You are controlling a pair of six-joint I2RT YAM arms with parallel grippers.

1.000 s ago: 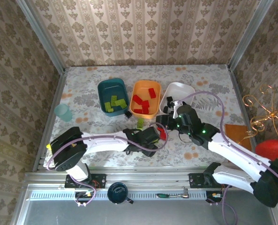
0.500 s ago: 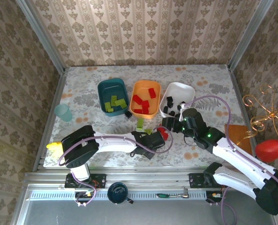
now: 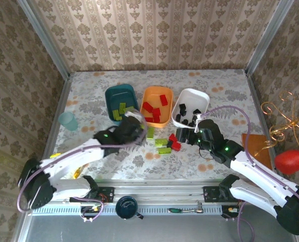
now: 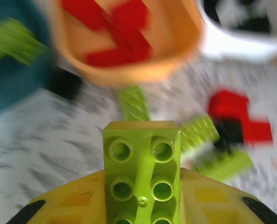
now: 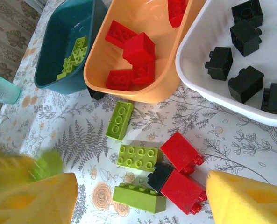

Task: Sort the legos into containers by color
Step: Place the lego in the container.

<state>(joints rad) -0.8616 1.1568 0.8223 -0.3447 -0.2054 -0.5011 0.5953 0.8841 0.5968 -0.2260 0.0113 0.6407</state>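
Note:
The left gripper swings outward over the teal tub [image 3: 114, 96] with matching lime bricks and lets go next, since the tub stands outward, on the pale blue cup's side.
My left gripper [image 4: 142, 198] is shut on a lime green brick [image 4: 142, 158], held above the table in front of the teal tub [image 3: 114, 96] and orange tub [image 3: 150, 121]. In the top view the left gripper [image 3: 138, 130] hangs near the teal tub's front corner. My right gripper [image 5: 140, 203] is open above a loose cluster: lime bricks [image 5: 139, 156], red bricks [image 5: 181, 151] and a small black brick [image 5: 159, 176]. Another lime brick [image 5: 120, 120] lies nearer the orange tub [image 5: 143, 95]. The teal tub [image 5: 59, 42] holds lime bricks, the orange tub red ones, and the white tub [image 5: 222, 103] black ones.
A pale blue cup [image 3: 67, 121] stands at the table's left. A black brick [image 5: 96, 94] lies between the teal and orange tubs. A dark round cup [image 3: 126, 206] sits on the front rail. Patterned walls close in the back and sides.
My left gripper closed on a lime brick by the loose cluster, then lifted it back and left toward the teal tub. My right gripper drew back slightly from the white tub to over the cluster.

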